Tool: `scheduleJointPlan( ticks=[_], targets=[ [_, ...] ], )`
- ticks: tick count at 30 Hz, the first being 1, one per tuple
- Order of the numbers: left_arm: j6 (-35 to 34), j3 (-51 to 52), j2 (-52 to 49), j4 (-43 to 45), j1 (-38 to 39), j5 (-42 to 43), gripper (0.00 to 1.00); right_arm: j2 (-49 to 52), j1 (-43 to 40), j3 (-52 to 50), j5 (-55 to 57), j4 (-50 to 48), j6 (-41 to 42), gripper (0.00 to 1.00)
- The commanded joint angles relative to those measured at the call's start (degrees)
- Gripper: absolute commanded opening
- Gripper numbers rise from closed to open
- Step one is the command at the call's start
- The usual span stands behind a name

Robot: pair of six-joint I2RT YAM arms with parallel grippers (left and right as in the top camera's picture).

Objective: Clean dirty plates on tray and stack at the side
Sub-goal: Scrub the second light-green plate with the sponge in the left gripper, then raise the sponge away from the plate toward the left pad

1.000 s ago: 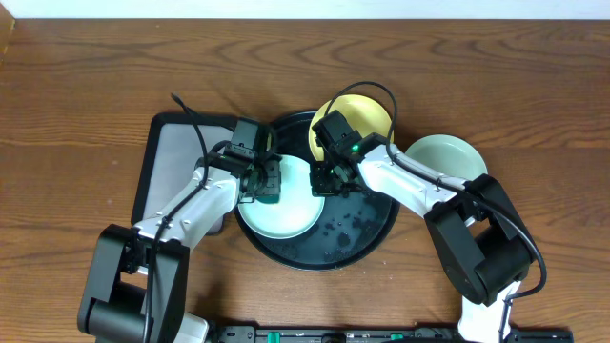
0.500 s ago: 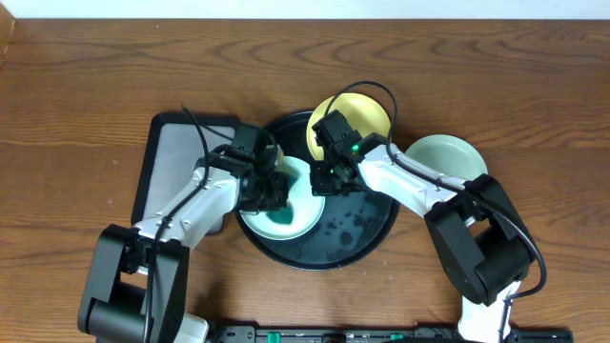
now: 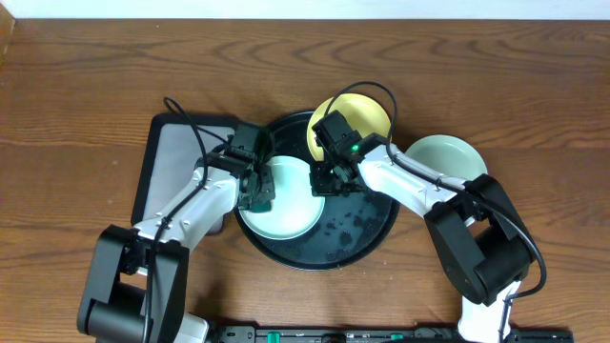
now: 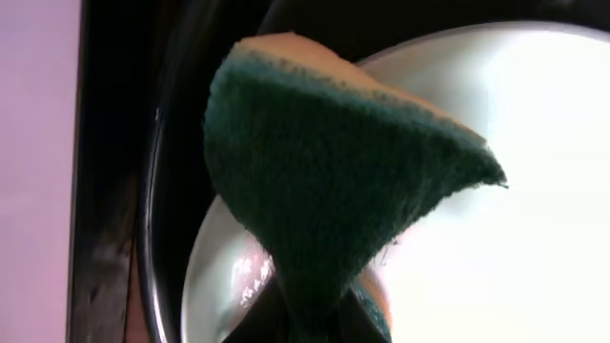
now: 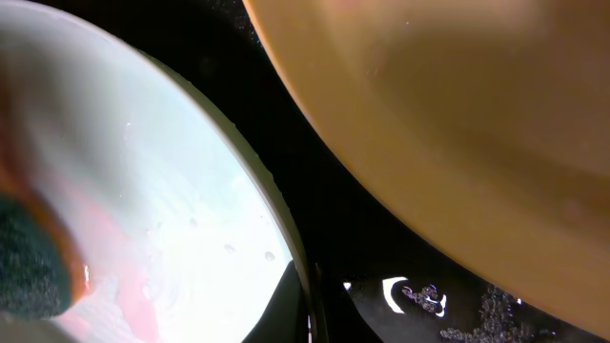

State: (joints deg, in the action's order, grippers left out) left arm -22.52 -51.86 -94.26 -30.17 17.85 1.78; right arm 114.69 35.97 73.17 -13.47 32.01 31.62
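Next, my right gripper needs to lift the rim of the plate on the tray, carry it right in the overhead view over the stack spot at the second mint plate (image 3: 448,155), lower it and release it.
A pale mint plate (image 3: 286,205) lies on the left part of the round black tray (image 3: 367,224). My left gripper (image 3: 257,193) is shut on a green scouring sponge (image 4: 334,171) and presses it on the plate's left edge (image 4: 515,191). My right gripper (image 3: 322,183) is shut on that plate's right rim (image 5: 276,219), its fingers (image 5: 307,300) either side of the rim. The yellow plate (image 3: 357,116) rests tilted on the tray's back rim, close above in the right wrist view (image 5: 457,124). A second mint plate (image 3: 443,160) sits on the table to the right of the tray.
A rectangular black-rimmed grey tray (image 3: 179,162) lies directly left of the round tray, under my left arm. Specks and droplets (image 3: 348,224) dot the round tray's floor. The wooden table (image 3: 95,86) extends all around.
My left gripper swept the sponge right to the plate's middle, then back to its left edge. The right gripper kept its hold on the rim without moving.
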Motion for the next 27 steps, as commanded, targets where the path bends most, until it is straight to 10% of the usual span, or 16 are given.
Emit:
scheduleJointPlan(
  ticks=[1,6,14,27],
  targets=[
    [1.5,0.5,-0.3,-4.0,0.0,9.0,0.08,0.3,0.1,0.7,1.6,0.0,0.7,0.01],
    [6.9,0.5,-0.3,-3.8,0.0,23.0,0.07,0.3,0.1,0.7,1.6,0.0,0.7,0.01],
    [8.5,-2.6,-0.3,7.1,-1.7,16.5,0.08,0.3,0.1,0.7,1.6,0.0,0.7,0.01],
    [7.3,-22.9,2.0,-18.9,-18.0,11.4,0.07,-0.5,0.5,5.0,2.0,5.1,-3.2,0.01]
  ],
)
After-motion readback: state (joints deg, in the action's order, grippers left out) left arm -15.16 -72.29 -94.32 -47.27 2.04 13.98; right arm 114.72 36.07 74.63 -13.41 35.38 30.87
